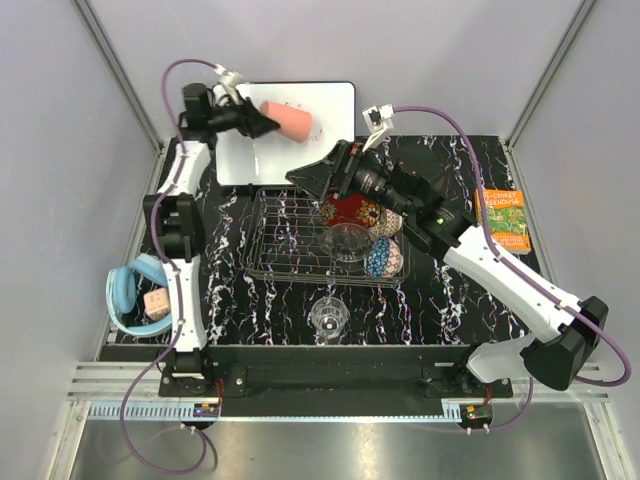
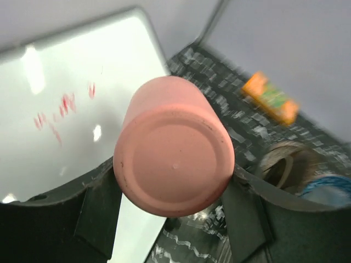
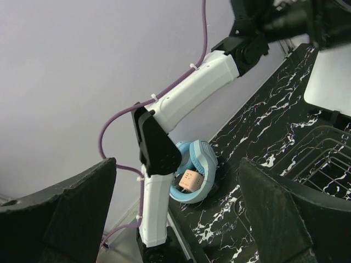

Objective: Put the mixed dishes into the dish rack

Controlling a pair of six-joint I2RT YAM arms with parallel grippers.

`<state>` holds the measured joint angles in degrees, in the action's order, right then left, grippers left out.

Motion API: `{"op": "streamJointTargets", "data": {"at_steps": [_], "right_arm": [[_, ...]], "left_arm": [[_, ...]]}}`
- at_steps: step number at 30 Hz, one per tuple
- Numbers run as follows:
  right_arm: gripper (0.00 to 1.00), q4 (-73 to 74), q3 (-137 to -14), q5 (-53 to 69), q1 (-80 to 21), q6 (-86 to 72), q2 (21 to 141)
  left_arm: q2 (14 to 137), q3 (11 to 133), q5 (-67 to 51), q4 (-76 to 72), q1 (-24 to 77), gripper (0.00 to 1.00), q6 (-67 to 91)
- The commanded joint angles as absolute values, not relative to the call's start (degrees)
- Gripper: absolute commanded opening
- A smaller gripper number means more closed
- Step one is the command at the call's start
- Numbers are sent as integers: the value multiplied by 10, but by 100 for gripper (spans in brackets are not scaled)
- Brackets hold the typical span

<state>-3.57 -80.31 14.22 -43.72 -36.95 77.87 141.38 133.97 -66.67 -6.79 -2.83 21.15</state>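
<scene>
The cup (image 1: 290, 122) will go to the rack's empty end (image 1: 288, 230), below and back from my left gripper. The gripper will next draw back, tip the cup base-up and lower it there to release it.
My left gripper (image 1: 268, 122) is shut on the pink plastic cup (image 1: 290, 122) and holds it on its side in the air above the whiteboard. In the left wrist view the cup's base (image 2: 174, 150) faces the camera between both fingers. The dish rack (image 1: 285, 235) stands mid-table. Its right part holds the red patterned bowl (image 1: 350, 211), the beige netted bowl (image 1: 389, 222), the blue mosaic bowl (image 1: 382, 257) and the clear glass plate (image 1: 347, 240). The clear glass tumbler (image 1: 328, 317) stands on the table in front of the rack. My right gripper (image 1: 312, 178) hangs open and empty over the rack's far edge.
The white whiteboard (image 1: 300, 150) lies behind the rack. Light blue headphones (image 1: 130, 290) with a small pink cube sit at the left table edge, also showing in the right wrist view (image 3: 198, 167). The orange book (image 1: 505, 220) lies at the right edge.
</scene>
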Motion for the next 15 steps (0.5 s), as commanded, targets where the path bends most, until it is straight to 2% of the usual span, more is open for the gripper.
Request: {"op": "streamJointTargets", "data": {"at_steps": [1,5,15], "right_arm": [[100,-48,-813,133,-439,-367,745],[100,-47,-797,127,-439,-359,729],[100,-54,-707,88,-439,-355,634]], "left_arm": [[1295,1239,-457,176,45,0,-138],[1252,1199,-386,177,43,0,-113],[1023,1034,-212,237,100,0,-212]]}}
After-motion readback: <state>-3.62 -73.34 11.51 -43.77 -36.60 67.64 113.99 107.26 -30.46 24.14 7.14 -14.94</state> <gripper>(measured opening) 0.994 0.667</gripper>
